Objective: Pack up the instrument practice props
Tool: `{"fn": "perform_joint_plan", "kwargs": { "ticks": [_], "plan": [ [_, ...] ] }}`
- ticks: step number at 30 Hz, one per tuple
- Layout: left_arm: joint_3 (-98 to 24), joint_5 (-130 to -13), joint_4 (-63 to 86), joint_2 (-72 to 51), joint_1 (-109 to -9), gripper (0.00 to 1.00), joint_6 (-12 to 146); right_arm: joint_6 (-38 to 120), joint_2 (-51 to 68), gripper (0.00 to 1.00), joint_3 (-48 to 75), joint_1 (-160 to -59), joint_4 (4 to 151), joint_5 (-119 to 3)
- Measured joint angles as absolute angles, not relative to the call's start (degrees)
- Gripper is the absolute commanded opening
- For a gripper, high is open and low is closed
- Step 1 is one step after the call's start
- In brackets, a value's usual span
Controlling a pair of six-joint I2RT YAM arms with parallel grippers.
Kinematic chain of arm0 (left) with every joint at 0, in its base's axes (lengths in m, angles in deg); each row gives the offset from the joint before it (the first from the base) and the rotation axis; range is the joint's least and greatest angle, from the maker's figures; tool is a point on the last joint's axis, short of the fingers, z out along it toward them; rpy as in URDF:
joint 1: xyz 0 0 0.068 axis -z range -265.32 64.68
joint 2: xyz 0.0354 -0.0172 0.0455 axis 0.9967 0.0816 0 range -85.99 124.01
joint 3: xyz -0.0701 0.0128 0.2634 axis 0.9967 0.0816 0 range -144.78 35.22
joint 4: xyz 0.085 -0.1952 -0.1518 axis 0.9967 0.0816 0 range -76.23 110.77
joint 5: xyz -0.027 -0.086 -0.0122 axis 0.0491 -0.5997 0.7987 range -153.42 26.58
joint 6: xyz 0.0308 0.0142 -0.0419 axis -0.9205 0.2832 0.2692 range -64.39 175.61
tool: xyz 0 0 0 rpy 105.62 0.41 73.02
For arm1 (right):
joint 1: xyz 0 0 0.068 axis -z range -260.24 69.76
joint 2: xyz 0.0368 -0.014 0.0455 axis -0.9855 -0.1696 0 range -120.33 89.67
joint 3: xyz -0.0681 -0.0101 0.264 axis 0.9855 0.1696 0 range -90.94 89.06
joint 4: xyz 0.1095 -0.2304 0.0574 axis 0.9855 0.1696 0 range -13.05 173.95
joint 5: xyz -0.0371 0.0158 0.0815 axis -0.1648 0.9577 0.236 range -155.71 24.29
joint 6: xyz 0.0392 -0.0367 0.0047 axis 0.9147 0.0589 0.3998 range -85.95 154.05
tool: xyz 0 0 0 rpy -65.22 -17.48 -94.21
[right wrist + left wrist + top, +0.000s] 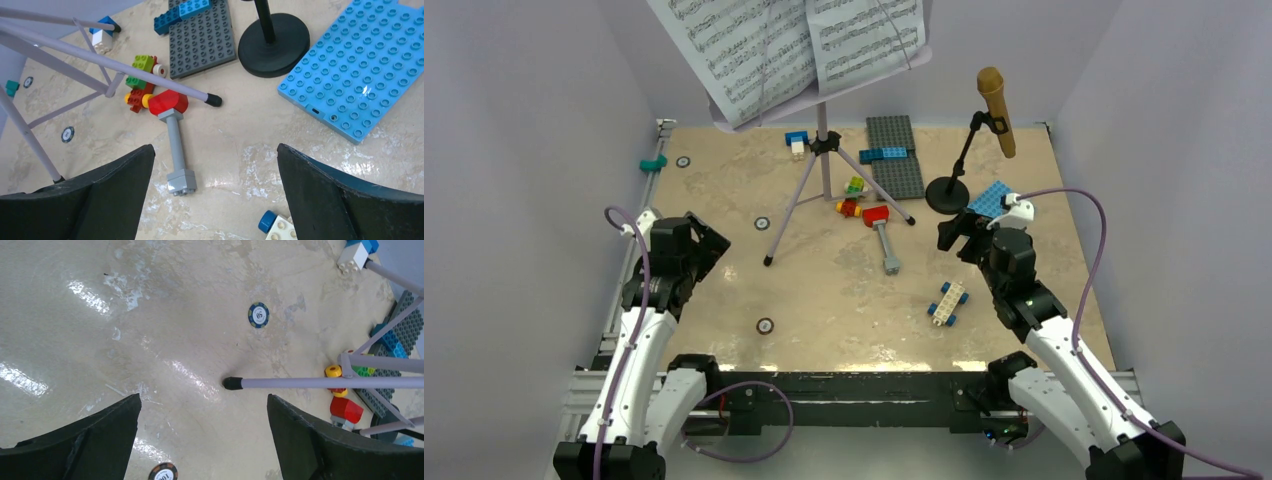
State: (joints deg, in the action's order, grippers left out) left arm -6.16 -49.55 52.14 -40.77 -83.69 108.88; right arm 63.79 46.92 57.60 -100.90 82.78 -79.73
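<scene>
The slim black pole stands bare just under the microphone's clip, so my right gripper will next move outward to the mic stand's upper pole [968,143] and close its open fingers there.
The lilac music stand [822,150] stands on tripod legs at the table's back middle, with white sheet-music pages [794,45] on its desk. The gold-brown microphone [997,108] sits clipped on the small black round-based mic stand [948,194] at back right. My left gripper [709,243] is open and empty at the left, its jaws wide, near a tripod leg tip [232,383]. My right gripper [954,232] is open and empty just in front of the mic stand base [274,44]; a lilac tripod leg [125,67] crosses its view.
A red-headed grey toy hammer [884,238] lies mid-table. Grey baseplates [895,155], a blue baseplate [357,75] and loose coloured bricks [851,195] lie around the stands. A white-blue brick car [947,303] lies front right. Poker chips [762,223] dot the left; walls enclose the table.
</scene>
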Motion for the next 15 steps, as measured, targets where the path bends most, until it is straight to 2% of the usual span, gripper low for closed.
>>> {"fn": "perform_joint_plan", "kwargs": {
  "ticks": [9, 15],
  "plan": [
    [-5.25, -57.2, 48.97, -44.58, -83.69, 1.0, 105.41, 61.98, 46.92, 0.97, 57.58, -100.9, 80.46, -80.69],
    [-3.23, -60.85, 47.01, -46.89, -83.69, 0.98, 102.65, 61.54, 44.45, 0.94, 56.35, -100.9, 77.4, -85.65]
  ]
}}
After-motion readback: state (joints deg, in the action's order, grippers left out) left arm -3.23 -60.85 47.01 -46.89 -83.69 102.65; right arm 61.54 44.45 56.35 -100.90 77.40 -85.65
